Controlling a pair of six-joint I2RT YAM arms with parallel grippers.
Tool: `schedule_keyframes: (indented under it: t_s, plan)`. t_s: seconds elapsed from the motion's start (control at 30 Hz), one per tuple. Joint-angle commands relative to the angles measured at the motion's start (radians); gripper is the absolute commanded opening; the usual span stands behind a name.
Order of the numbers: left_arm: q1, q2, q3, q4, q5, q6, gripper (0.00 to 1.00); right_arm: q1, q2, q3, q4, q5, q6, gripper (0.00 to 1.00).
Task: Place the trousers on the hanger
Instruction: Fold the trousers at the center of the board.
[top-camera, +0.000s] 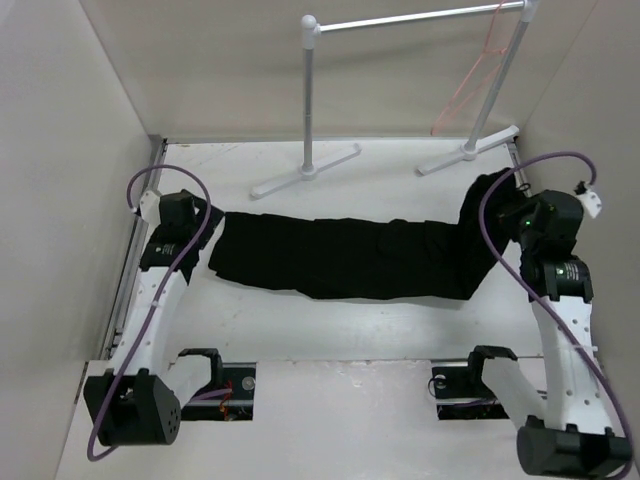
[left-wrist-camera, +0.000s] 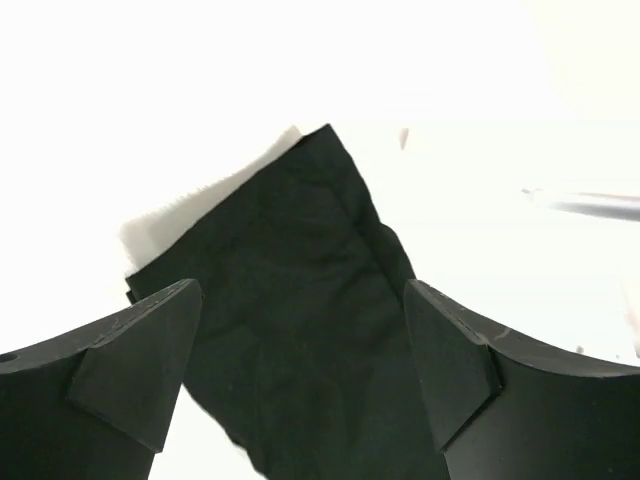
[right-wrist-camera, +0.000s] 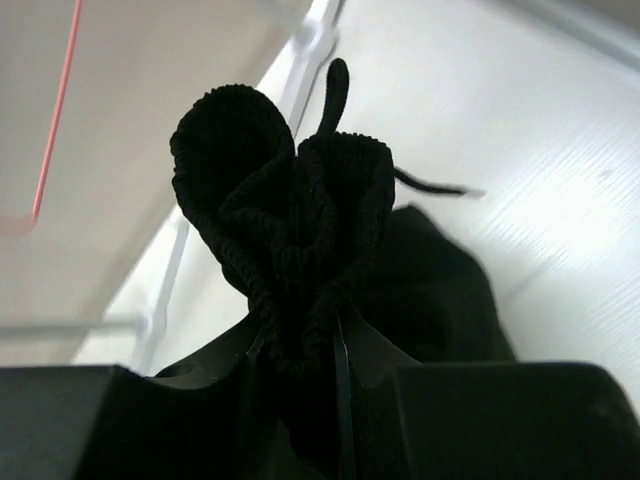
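My right gripper should next swing to the left in the top view toward the leg cuffs and let go of the waistband (right-wrist-camera: 285, 200), since the trousers still lie stretched out.
The black trousers (top-camera: 350, 255) lie stretched across the table from left to right. My left gripper (top-camera: 207, 226) hovers over their left end, the leg cuffs. In the left wrist view its jaws stand wide open (left-wrist-camera: 300, 375), with the cuff fabric (left-wrist-camera: 290, 270) lying flat below them. My right gripper (top-camera: 512, 212) is shut on the bunched ribbed waistband (right-wrist-camera: 285, 200) and holds that end a little off the table (right-wrist-camera: 300, 345). The pink-orange wire hanger (top-camera: 478, 75) hangs from the right end of the rack bar, and its thin wire (right-wrist-camera: 55, 110) shows in the right wrist view.
A white and grey tube rack (top-camera: 310, 95) stands at the back, its two feet (top-camera: 305, 172) spread on the table just behind the trousers. Pale grey walls close the left, right and back sides. A drawstring (right-wrist-camera: 435, 187) dangles from the waistband.
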Motion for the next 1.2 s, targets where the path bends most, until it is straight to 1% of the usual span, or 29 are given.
schedule_keyframes:
  t_s: [0.0, 0.07, 0.13, 0.23, 0.3, 0.43, 0.53, 0.57, 0.63, 0.67, 0.7, 0.77, 0.83, 0.9, 0.93, 0.97, 1.0, 1.07, 1.1, 1.17]
  plan:
    - [0.006, -0.065, 0.039, -0.095, 0.016, 0.061, 0.82, 0.177, -0.027, 0.073, -0.068, 0.090, -0.005, 0.12]
    - [0.009, -0.085, 0.042, -0.101, 0.016, 0.069, 0.82, 0.323, 0.001, 0.105, -0.080, 0.148, 0.037, 0.12]
    - [0.020, -0.091, 0.056, -0.103, 0.020, 0.071, 0.82, 0.482, 0.066, 0.153, -0.076, 0.214, 0.083, 0.12]
    - [0.046, -0.094, 0.084, -0.095, 0.031, 0.072, 0.82, 0.703, 0.215, 0.275, -0.056, 0.303, 0.131, 0.12]
    - [0.064, -0.097, 0.099, -0.094, 0.031, 0.074, 0.82, 0.808, 0.321, 0.376, -0.041, 0.342, 0.139, 0.12]
    - [0.110, -0.089, 0.122, -0.091, 0.039, 0.065, 0.82, 0.965, 0.571, 0.642, -0.025, 0.357, 0.140, 0.12]
    - [0.150, -0.088, 0.153, -0.100, 0.034, 0.054, 0.82, 1.066, 0.781, 0.870, -0.025, 0.351, 0.148, 0.13]
    - [0.174, -0.088, 0.168, -0.103, 0.029, 0.054, 0.82, 1.087, 0.841, 0.932, -0.030, 0.348, 0.154, 0.14]
    - [0.228, -0.077, 0.214, -0.117, 0.022, 0.058, 0.82, 1.141, 1.000, 1.106, -0.038, 0.325, 0.185, 0.15]
    - [0.251, -0.069, 0.241, -0.126, 0.011, 0.062, 0.82, 1.169, 1.084, 1.195, -0.036, 0.307, 0.203, 0.18]
    - [0.265, -0.062, 0.267, -0.133, 0.003, 0.065, 0.83, 1.192, 1.164, 1.283, -0.034, 0.276, 0.221, 0.24]
    - [0.287, -0.053, 0.300, -0.134, -0.001, 0.069, 0.83, 1.242, 1.338, 1.464, -0.021, 0.207, 0.258, 0.42]
    - [0.311, -0.048, 0.323, -0.134, -0.003, 0.072, 0.83, 1.282, 1.500, 1.651, -0.011, 0.033, 0.292, 0.57]
    - [0.340, -0.048, 0.338, -0.137, -0.023, 0.086, 0.83, 1.308, 1.619, 1.815, -0.031, -0.093, 0.321, 0.70]
    - [0.349, -0.049, 0.349, -0.141, -0.036, 0.097, 0.83, 1.315, 1.663, 1.893, -0.071, -0.130, 0.311, 0.74]
    - [0.356, -0.048, 0.364, -0.146, -0.058, 0.115, 0.83, 1.316, 1.674, 1.952, -0.143, -0.123, 0.280, 0.77]
    - [0.357, -0.043, 0.377, -0.152, -0.082, 0.130, 0.83, 1.313, 1.683, 2.009, -0.221, -0.085, 0.248, 0.81]
    - [0.363, -0.034, 0.387, -0.155, -0.104, 0.132, 0.83, 1.270, 1.699, 2.142, -0.382, -0.027, 0.171, 0.88]
    - [0.368, -0.028, 0.389, -0.155, -0.104, 0.138, 0.83, 1.244, 1.685, 2.164, -0.459, -0.001, 0.150, 0.91]
    - [0.379, -0.020, 0.366, -0.155, -0.106, 0.150, 0.83, 1.201, 1.655, 2.169, -0.560, 0.047, 0.098, 0.92]
